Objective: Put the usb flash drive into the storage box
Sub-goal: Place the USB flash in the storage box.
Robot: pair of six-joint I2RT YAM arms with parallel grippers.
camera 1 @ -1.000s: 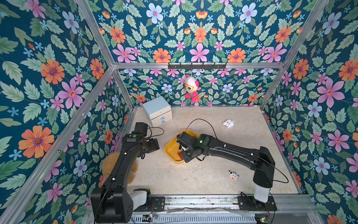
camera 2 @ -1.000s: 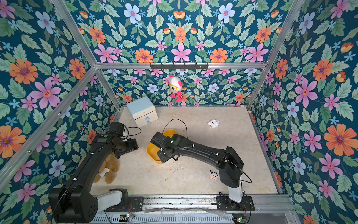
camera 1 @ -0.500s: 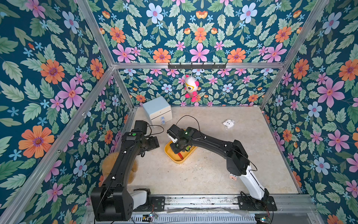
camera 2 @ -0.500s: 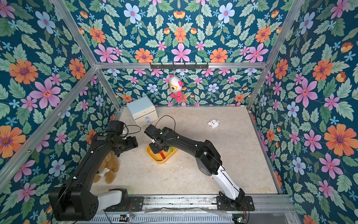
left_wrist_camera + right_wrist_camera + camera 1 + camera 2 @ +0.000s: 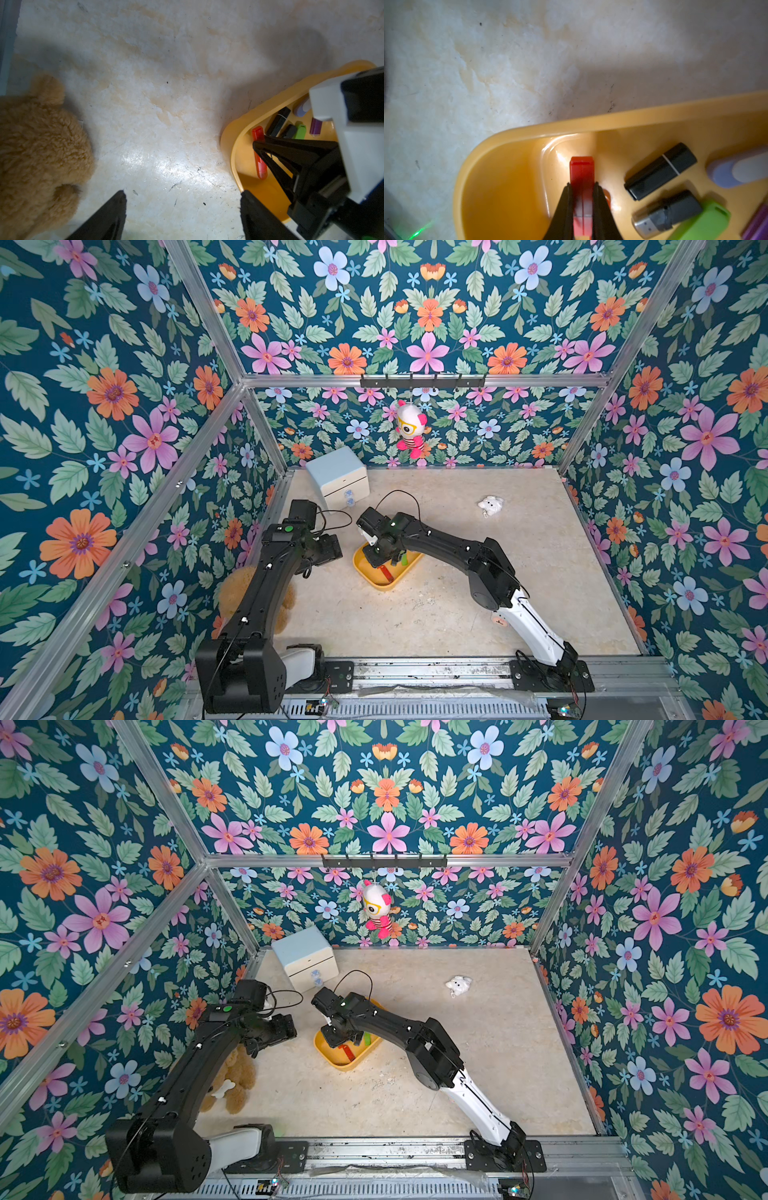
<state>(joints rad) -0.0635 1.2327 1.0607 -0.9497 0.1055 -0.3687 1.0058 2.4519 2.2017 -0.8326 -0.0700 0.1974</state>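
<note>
My right gripper is holding its red drive and should lower it onto the bare bottom at the box's rounded end (image 5: 369,566) (image 5: 604,168) and let it go, since that spot beside the black drive is empty.
The storage box (image 5: 375,580) (image 5: 332,1060) is a shallow yellow tub on the floor, mid-left in both top views. My right gripper (image 5: 582,186) (image 5: 380,562) reaches down into its rounded end (image 5: 529,129) and is shut on a red usb flash drive (image 5: 582,169) (image 5: 386,572) (image 5: 257,133). The drive sticks out beyond the fingertips, low inside the box. Whether it touches the bottom I cannot tell. My left gripper (image 5: 182,192) (image 5: 328,549) hangs open over bare floor just left of the box (image 5: 228,133), holding nothing.
Several other drives lie in the box: black (image 5: 660,171), uncapped dark (image 5: 666,214), green (image 5: 699,222), lavender (image 5: 737,172). A tan teddy bear (image 5: 232,593) (image 5: 37,149) lies under the left arm. A pale blue-topped cabinet (image 5: 338,477) stands behind, a small white toy (image 5: 490,504) at back right.
The right arm has lowered its gripper and drawn its wrist left and back over the box, carrying the red drive into the box's near end. The left arm has stayed put.
</note>
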